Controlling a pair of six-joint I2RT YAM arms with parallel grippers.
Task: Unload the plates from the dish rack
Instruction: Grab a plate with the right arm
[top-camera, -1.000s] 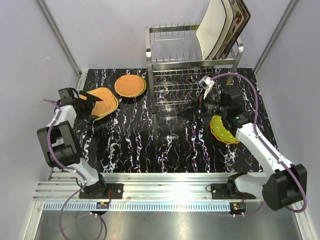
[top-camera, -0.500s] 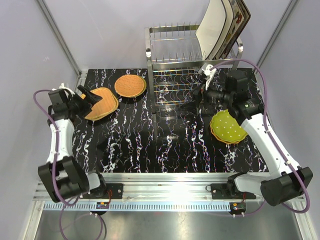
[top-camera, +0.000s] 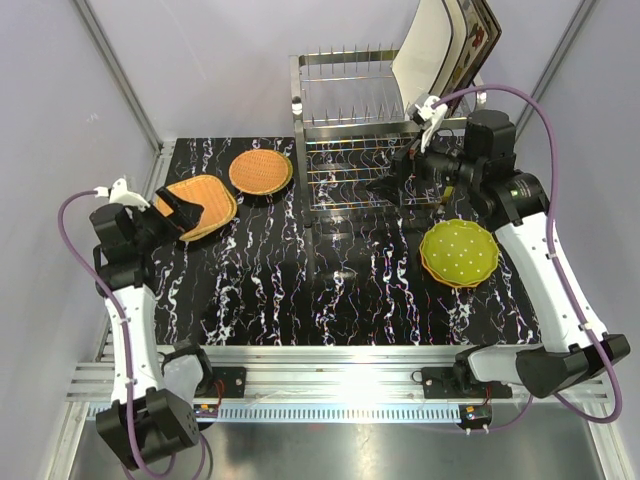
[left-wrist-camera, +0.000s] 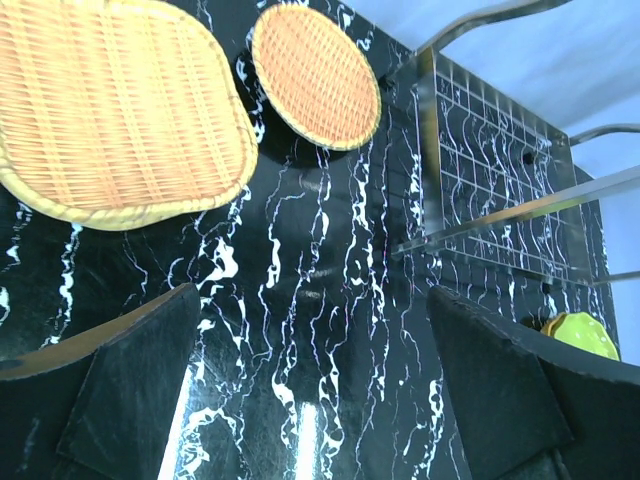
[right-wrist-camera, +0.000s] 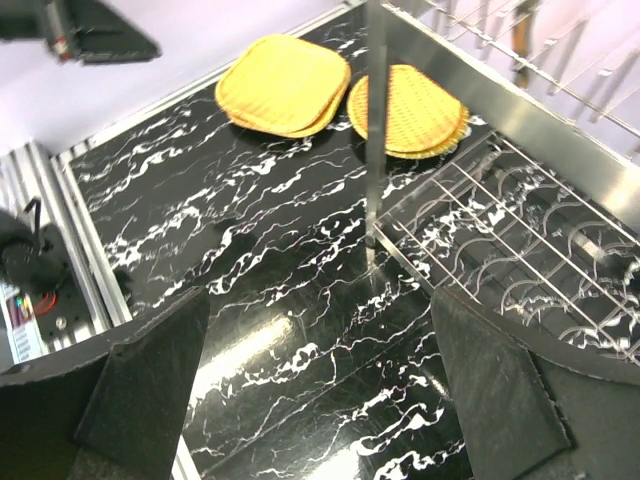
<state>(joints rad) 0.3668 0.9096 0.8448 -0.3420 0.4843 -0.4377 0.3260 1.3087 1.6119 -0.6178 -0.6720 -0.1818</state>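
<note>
The dish rack's empty slots leave room for one of my fingers to the left of the end cream plate's near edge (top-camera: 421, 74). My right gripper will go up, turn outward and straddle that edge there.
The steel dish rack (top-camera: 330, 120) stands at the back of the table; cream square plates (top-camera: 425, 60) and a flower-patterned plate (top-camera: 480, 35) lean in its top right end. A squarish orange woven plate (top-camera: 205, 200) and a round woven plate (top-camera: 261, 171) lie at the left, also in the left wrist view (left-wrist-camera: 110, 110) (left-wrist-camera: 315, 75). A lime-green dotted plate (top-camera: 459, 252) lies on an orange one at the right. My left gripper (top-camera: 182, 215) is open and empty by the squarish plate. My right gripper (top-camera: 385, 188) is open and empty in front of the rack's lower shelf (right-wrist-camera: 520, 250).
The table is black marble-patterned (top-camera: 330, 290). Grey walls and metal posts enclose it on three sides. An aluminium rail (top-camera: 320, 375) runs along the near edge with both arm bases.
My right arm has risen and swung back toward the rack, uncovering the green plate. My left arm has risen, still over the edge of the squarish woven plate.
</note>
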